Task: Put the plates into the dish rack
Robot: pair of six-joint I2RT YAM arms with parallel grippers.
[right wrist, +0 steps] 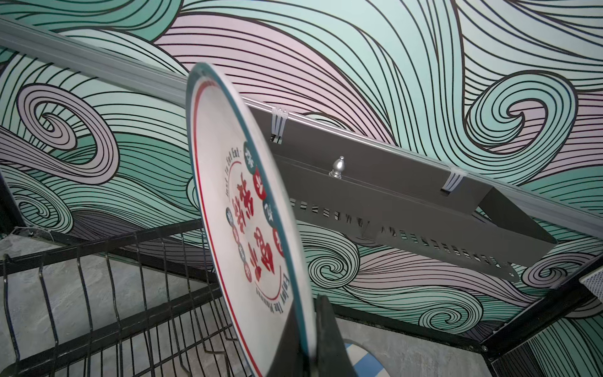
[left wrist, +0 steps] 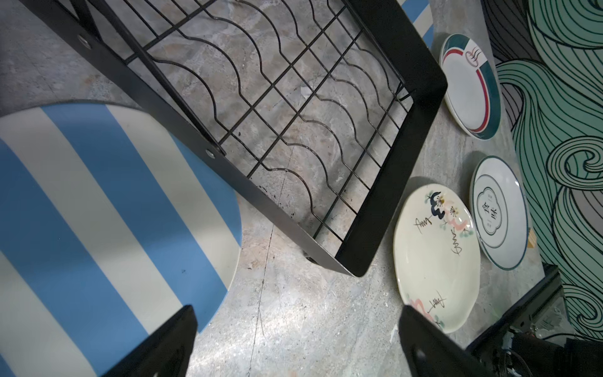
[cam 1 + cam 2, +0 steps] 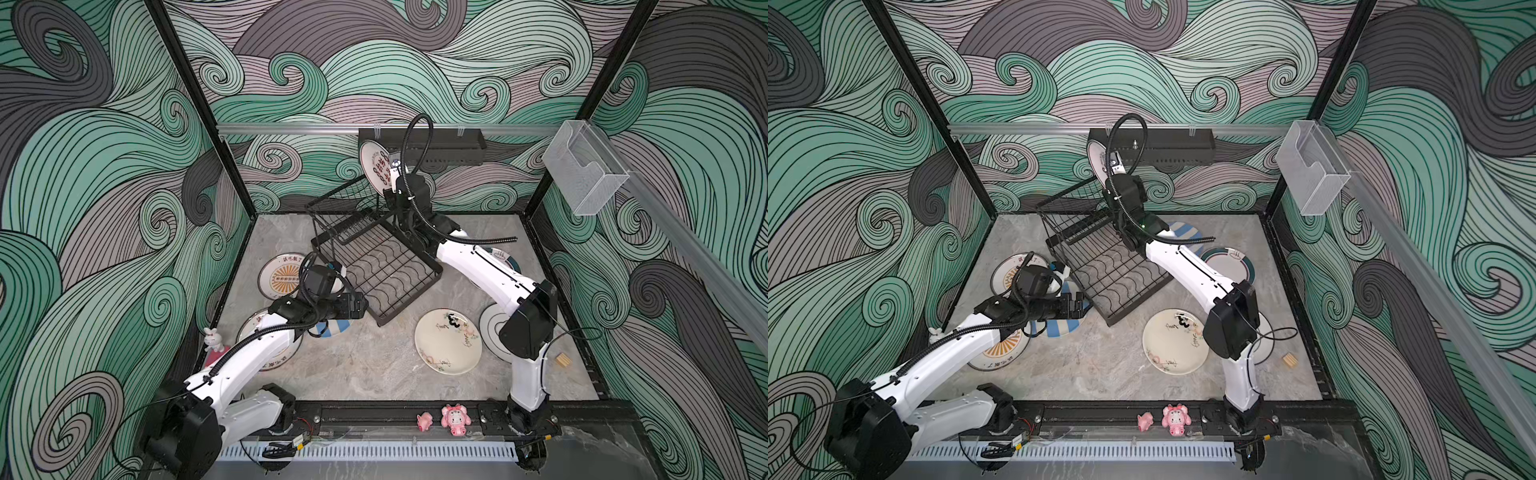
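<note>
My right gripper moves down next until the red-lettered plate [image 1: 241, 212] stands among the upper basket's wires, then releases its rim, since that basket lies below my gripper.
My right gripper [image 1: 310, 313] is shut on the rim of a red-lettered plate [image 1: 241, 212], holding it on edge above the raised upper basket [image 3: 349, 203] of the black dish rack [image 3: 386, 266]. Down by the rack's front left corner my left gripper [image 2: 297, 313] hangs open over bare table, next to a blue-striped plate [image 2: 98, 212] that reaches under the rack's rim [image 2: 385, 202]. Lying flat on the table are an orange-sunburst plate [image 3: 280, 276], a cream plate with drawings [image 3: 446, 340], a black-ringed plate [image 2: 499, 212] and a teal-rimmed plate [image 2: 470, 88].
A black perforated wall shelf [image 3: 440, 145] hangs just behind the held plate. A white mesh box [image 3: 582, 166] is fixed to the right wall. A rabbit figurine [image 3: 212, 338], pink pig figures [image 3: 455, 419] and a small wooden block [image 3: 562, 359] sit near the table edges.
</note>
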